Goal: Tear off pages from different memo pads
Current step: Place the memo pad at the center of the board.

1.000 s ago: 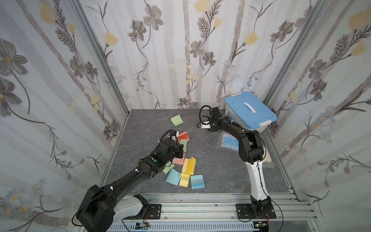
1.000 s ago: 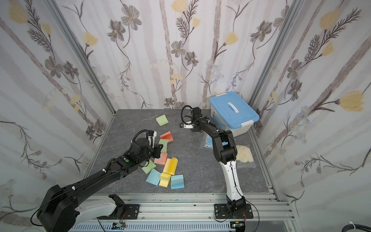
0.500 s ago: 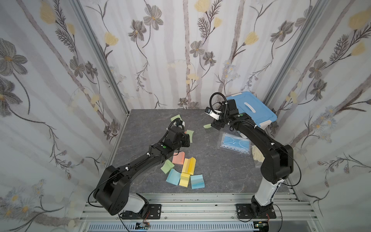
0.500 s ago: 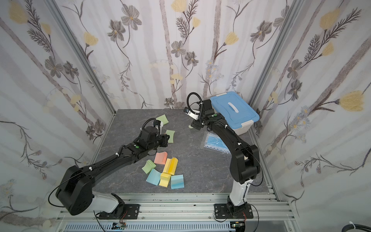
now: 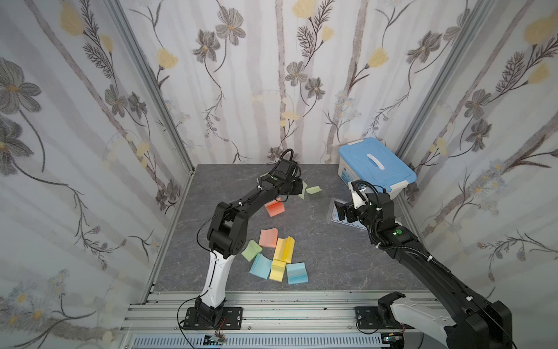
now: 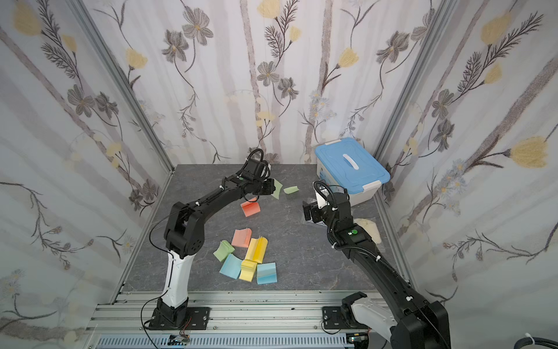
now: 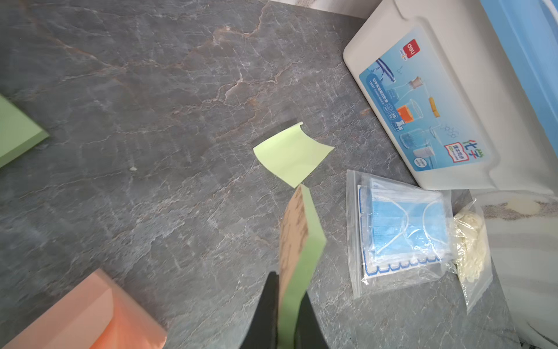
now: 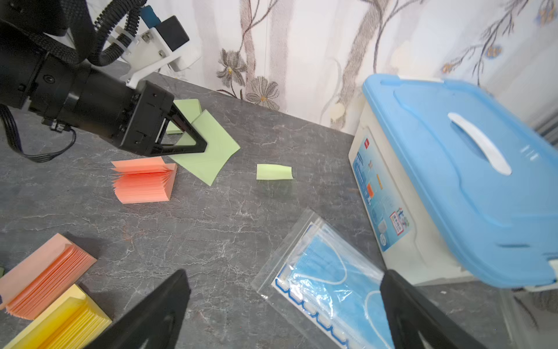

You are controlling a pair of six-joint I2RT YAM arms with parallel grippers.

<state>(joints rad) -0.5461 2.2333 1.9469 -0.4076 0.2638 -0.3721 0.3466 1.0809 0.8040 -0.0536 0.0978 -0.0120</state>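
My left gripper will next lower the green memo pad onto the bare tabletop beside the loose green page and let go of it, because that clear spot is below the gripper.
My left gripper (image 5: 299, 189) is shut on a green memo pad (image 7: 305, 241) with a brown backing, held off the table at the back middle; the same pad (image 8: 208, 148) shows in the right wrist view. A loose green page (image 5: 314, 189) (image 7: 293, 155) lies curled on the table just beyond it. My right gripper (image 8: 285, 278) hangs open and empty above the mask packet, well right of the page. A salmon pad (image 5: 275, 208) lies under the left arm. Several more pads (image 5: 277, 256), in salmon, yellow, green and blue, lie clustered toward the front.
A blue-lidded white box (image 5: 377, 169) stands at the back right. A clear packet of blue masks (image 8: 326, 278) and a bag of pale gloves (image 7: 471, 241) lie before it. Another green pad (image 8: 187, 108) lies behind the left gripper. Patterned walls enclose three sides.
The right gripper has opened and drawn back to the right over the mask packet. A green page now lies loose on the table. The left gripper still grips the green pad.
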